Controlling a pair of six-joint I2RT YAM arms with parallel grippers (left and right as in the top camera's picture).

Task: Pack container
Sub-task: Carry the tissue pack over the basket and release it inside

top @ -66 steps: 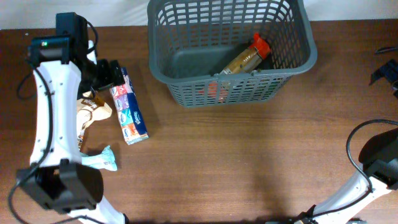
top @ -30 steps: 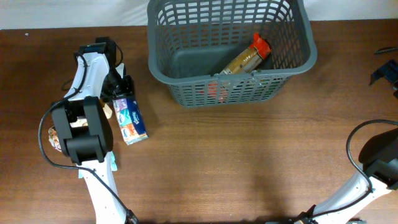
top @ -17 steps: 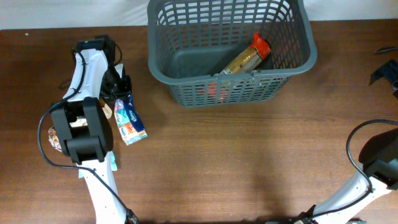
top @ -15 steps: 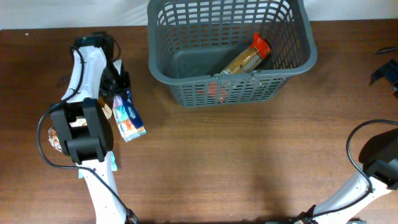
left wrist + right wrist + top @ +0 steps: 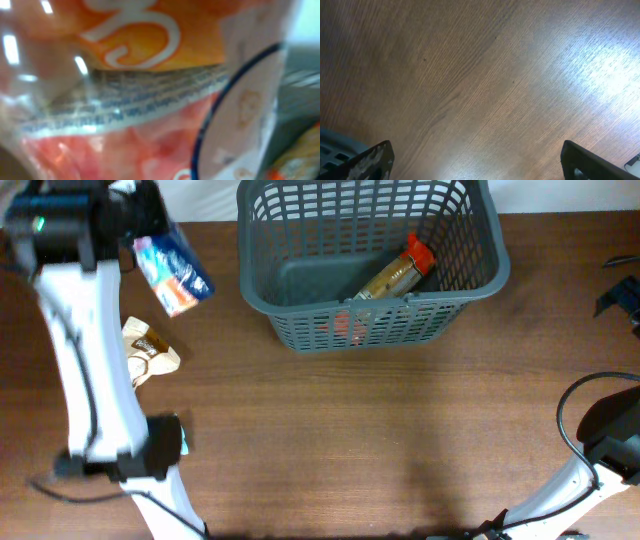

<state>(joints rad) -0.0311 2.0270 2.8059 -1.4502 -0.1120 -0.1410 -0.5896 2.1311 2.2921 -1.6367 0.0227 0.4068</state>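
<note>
The tissue pack should go with my left gripper over the container's rim and down there.
The container, a dark grey slotted basket, stands at the back of the table in the overhead view. A brown packet with a red top lies inside it. My left gripper is raised high to the left of the container, shut on a blue, white and orange tissue pack that hangs clear of the table. That pack's glossy wrapper fills the left wrist view, blurred, and hides the fingers. My right gripper stands open over bare wood, with nothing between its fingers.
A crumpled brown snack bag lies on the table below the raised pack. A teal wrapper shows beside the left arm's base. A corner of the grey basket shows at the lower left of the right wrist view.
My left gripper shut on the tissue pack where it lay on the table and lifted it up and back, level with the container's left wall. The right arm has not moved.
</note>
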